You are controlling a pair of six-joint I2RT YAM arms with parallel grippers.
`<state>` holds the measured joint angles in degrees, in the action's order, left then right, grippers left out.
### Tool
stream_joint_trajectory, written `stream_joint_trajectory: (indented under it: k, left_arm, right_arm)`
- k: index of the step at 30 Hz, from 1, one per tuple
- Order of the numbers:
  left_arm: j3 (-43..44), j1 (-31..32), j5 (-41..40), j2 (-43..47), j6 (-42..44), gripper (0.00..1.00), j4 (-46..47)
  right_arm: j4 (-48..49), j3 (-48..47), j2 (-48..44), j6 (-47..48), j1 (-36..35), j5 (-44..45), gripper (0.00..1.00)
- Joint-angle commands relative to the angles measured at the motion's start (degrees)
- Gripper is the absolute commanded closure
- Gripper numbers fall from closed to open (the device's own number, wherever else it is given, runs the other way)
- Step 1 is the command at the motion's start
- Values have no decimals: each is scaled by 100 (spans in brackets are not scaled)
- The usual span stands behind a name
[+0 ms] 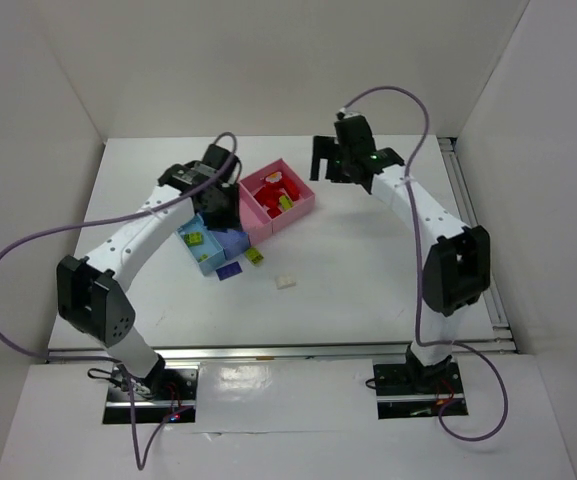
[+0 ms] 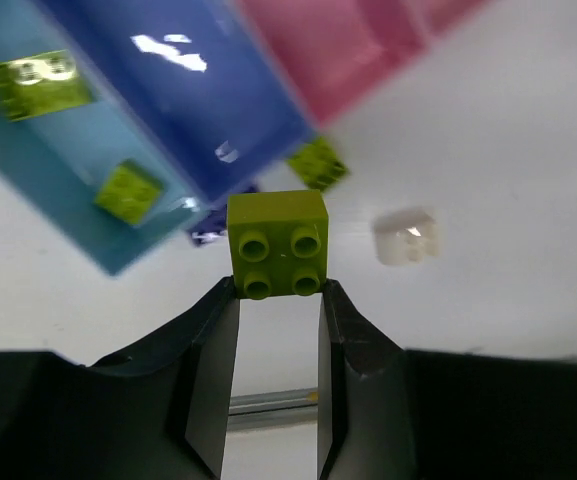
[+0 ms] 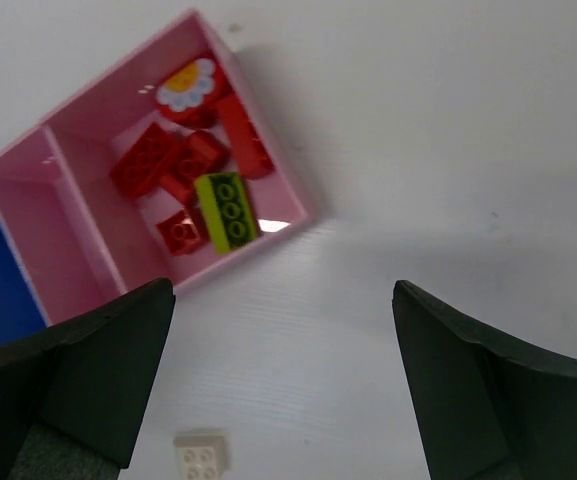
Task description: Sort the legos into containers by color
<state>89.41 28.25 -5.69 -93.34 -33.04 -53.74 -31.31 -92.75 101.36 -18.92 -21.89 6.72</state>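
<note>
My left gripper moves to the left in the top view next, then down over the light blue tray, where green legos lie.
My left gripper (image 2: 278, 290) is shut on a lime green lego (image 2: 278, 243), pinched at its near edge, above the medium blue tray. The light blue tray (image 2: 63, 140) holds two green legos (image 2: 128, 190). Next to it is the medium blue tray (image 2: 183, 90), then a pink tray (image 2: 338, 50). The far pink tray (image 3: 293, 195) holds several red legos (image 3: 148, 160) and one green lego (image 3: 226, 210). A green lego (image 1: 255, 256), a purple lego (image 1: 229, 271) and a white lego (image 1: 286, 282) lie on the table. My right gripper (image 3: 283, 295) hangs open above the table, right of that tray.
White walls enclose the table on the left, back and right. A white daisy-shaped piece (image 3: 186, 85) lies in the far pink tray. The nearer pink compartment (image 3: 58, 220) shows no bricks. Purple cables loop from both arms.
</note>
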Motion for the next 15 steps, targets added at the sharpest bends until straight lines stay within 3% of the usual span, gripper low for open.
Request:
stream_joint_trajectory:
  k: [1, 6, 11, 14, 15]
  left_arm:
    - [-230, -776, -11, 334, -150, 100, -366]
    - [-379, -1487, 42, 141, -45, 100, -366]
    - [-565, -1858, 279, -202, 17, 100, -128]
    - [-678, -1910, 227, -264, 17, 100, -76]
    - [-679, -1911, 166, -264, 17, 100, -76]
  right_arm:
    - [-428, -953, 655, 546, -456, -241, 5]
    - [-885, -2542, 1945, 547, -737, -312, 12]
    - [-1236, -3538, 2897, 415, -861, -461, 20]
    - [-1377, -3864, 3258, 415, -983, -277, 35]
    - [-1378, -3865, 3311, 415, -984, -224, 35]
